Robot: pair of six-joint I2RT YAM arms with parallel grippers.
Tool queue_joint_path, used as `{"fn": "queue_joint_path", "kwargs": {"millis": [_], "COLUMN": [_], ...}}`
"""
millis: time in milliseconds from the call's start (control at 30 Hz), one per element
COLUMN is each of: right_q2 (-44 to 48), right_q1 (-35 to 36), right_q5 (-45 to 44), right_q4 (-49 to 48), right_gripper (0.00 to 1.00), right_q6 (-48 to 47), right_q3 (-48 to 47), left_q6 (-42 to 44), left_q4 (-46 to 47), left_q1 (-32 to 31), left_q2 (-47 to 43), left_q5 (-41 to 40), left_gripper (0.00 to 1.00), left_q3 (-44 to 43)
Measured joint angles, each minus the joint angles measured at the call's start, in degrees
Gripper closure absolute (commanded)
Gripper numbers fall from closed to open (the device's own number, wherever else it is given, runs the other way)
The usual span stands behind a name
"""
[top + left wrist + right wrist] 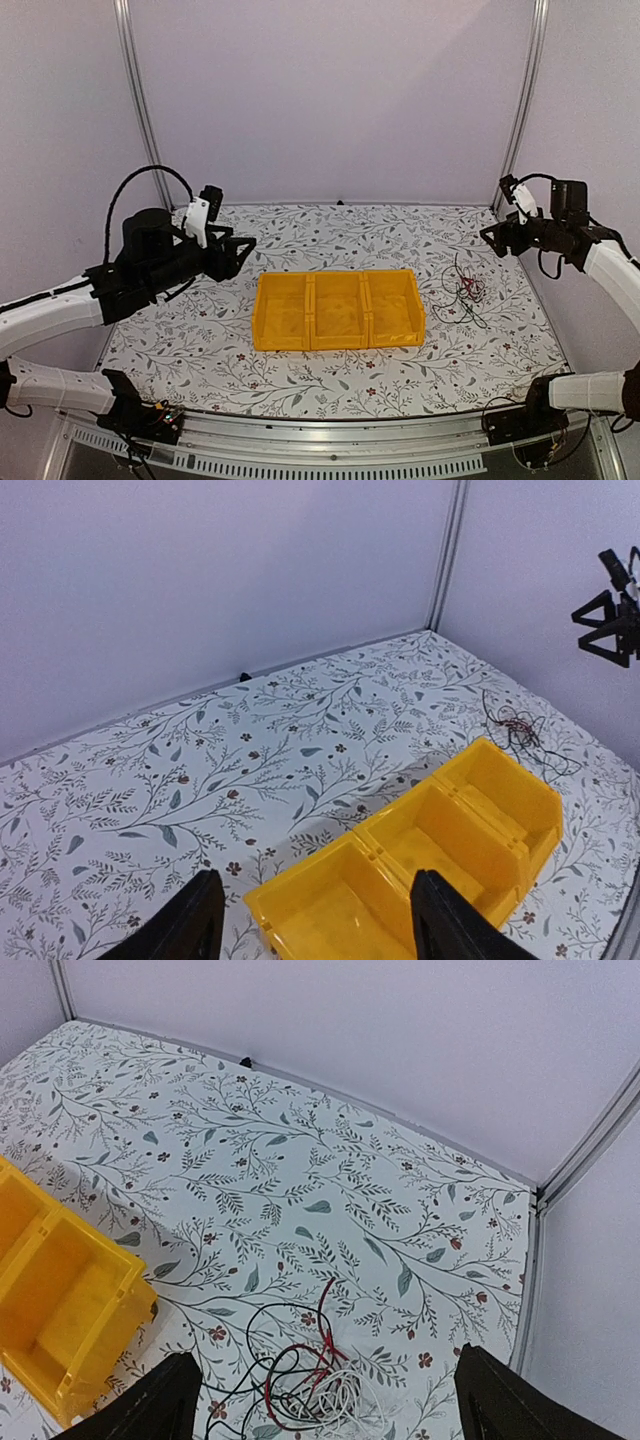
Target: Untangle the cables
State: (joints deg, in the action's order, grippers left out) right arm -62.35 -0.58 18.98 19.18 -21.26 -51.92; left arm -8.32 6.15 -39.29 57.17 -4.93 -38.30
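The red cable's end (457,257) sticks out past the heap's far side (467,290). My right gripper needs to go down and outward onto the red cable's loose end next.
The cables (463,293) lie in one tangled heap of thin red, green, black and white wires on the table, just right of the yellow bin (338,310). In the right wrist view the cables (310,1385) sit below and between my fingers. In the left wrist view they (515,730) are small, beyond the bin (420,870). My left gripper (240,250) is open and empty, raised over the table left of the bin. My right gripper (492,238) is open and empty, raised above and behind the heap.
The yellow bin has three compartments, all bare. The floral table cover (330,235) ends at white walls with metal posts (520,100) in the back corners. The right gripper (610,625) shows at the far right of the left wrist view.
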Motion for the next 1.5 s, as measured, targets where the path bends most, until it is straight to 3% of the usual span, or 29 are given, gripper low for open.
{"fn": "queue_joint_path", "kwargs": {"millis": [167,433,800,1100,1333,1500], "right_q2": [-2.8,-18.6,-39.4,-48.0,-52.2,-53.4], "right_q1": [-0.1,-0.2,-0.2,-0.2,-0.2,-0.2], "right_q5": [0.7,3.3,4.3,4.9,6.4,7.6], "right_q4": [4.6,6.4,5.7,5.2,4.3,4.4], "right_gripper": [0.21,0.32,0.41,0.48,0.67,0.94], "right_q6": [-2.7,-2.8,-1.6,-0.2,1.2,1.9], "right_q3": [-0.2,-5.8,-18.7,-23.5,-26.3,-26.5], "left_q6": [-4.2,-11.4,-18.0,-19.3,-19.8,-19.8], "left_q4": [-5.0,-9.0,-8.8,-8.9,-8.9,-8.8], "left_q1": [-8.9,-22.9,-30.6,-31.5,-31.6,-31.6], "left_q2": [3.9,15.6,27.7,29.8,30.3,30.9], "left_q5": [-0.6,-2.3,-2.4,-3.2,-3.5,-3.6], "left_gripper": [0.36,0.35,0.33,0.33,0.32,0.32], "left_q3": [-3.4,-8.4,-17.5,-19.2,-20.0,-20.9]}}
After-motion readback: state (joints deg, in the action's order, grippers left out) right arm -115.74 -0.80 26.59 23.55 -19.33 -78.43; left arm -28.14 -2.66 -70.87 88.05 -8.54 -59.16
